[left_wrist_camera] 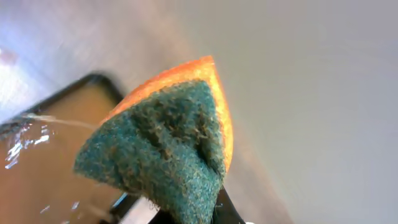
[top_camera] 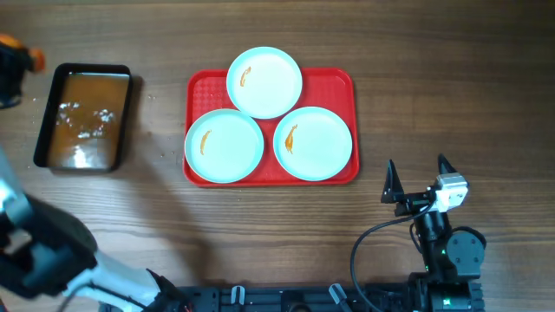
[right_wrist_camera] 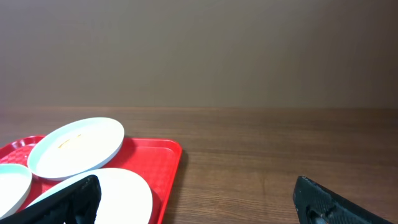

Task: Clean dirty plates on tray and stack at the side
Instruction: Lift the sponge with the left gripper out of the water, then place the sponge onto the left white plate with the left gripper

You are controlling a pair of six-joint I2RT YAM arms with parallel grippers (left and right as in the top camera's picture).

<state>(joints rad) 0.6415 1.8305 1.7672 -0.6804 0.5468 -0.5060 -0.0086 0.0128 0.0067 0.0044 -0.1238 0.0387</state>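
Observation:
My left gripper swings to the right in the overhead view next and lowers the sponge onto the smeared plate nearest the pan, since the sponge is already out of the water.
Three white plates lie on the red tray [top_camera: 340,87]: one at the back [top_camera: 264,82], one front left [top_camera: 224,145], one front right [top_camera: 313,143]. Each has a small orange smear. My left gripper [left_wrist_camera: 208,214] is shut on a green and orange sponge [left_wrist_camera: 165,146], held up near the black pan; in the overhead view it sits at the far left edge [top_camera: 13,68]. My right gripper [top_camera: 418,178] is open and empty, over the table to the right of the tray and in front of it. The right wrist view shows the tray [right_wrist_camera: 165,158] and plates [right_wrist_camera: 78,148] to its left.
A black rectangular pan [top_camera: 130,113] of brownish water stands left of the tray; it also shows in the left wrist view [left_wrist_camera: 93,81]. Wooden table [top_camera: 451,78] lies right of the tray. The arm bases and cables are at the front edge.

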